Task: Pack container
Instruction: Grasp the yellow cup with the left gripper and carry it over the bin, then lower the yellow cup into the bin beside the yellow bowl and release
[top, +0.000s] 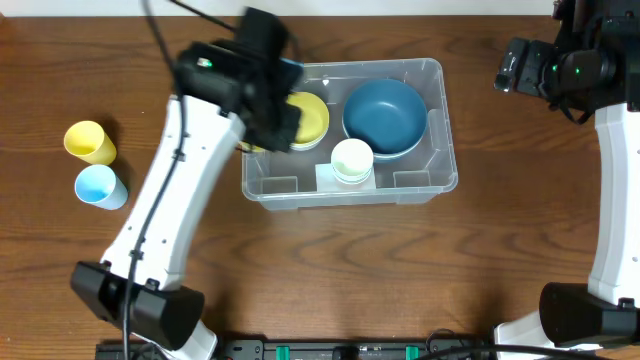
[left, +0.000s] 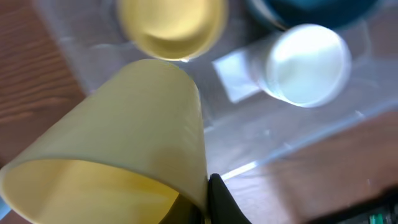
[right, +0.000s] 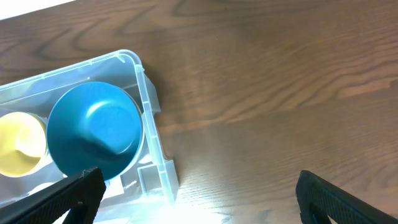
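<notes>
My left gripper needs to move the pale yellow cup back and down next and set it in the container's near corner by the whitish cup, since that corner is empty.
The clear container (top: 441, 172) stands mid-table. It holds a dark blue bowl (top: 385, 115), a yellow bowl (top: 316, 116) and a whitish cup (top: 352, 160). My left gripper (top: 278, 112) hovers over the container's left end. In the left wrist view it (left: 202, 200) is shut on the rim of a pale yellow cup (left: 124, 137), held tilted above the yellow bowl (left: 171, 25) and whitish cup (left: 305, 62). My right gripper (top: 520, 68) is open and empty, up at the far right. Its wrist view shows its fingers (right: 199, 205) spread wide beside the container's right end (right: 149, 106) and the blue bowl (right: 93, 130).
A yellow cup (top: 90, 142) and a light blue cup (top: 100, 186) lie on the wooden table at the far left. The left arm's white link runs from its base at the front left up to the container.
</notes>
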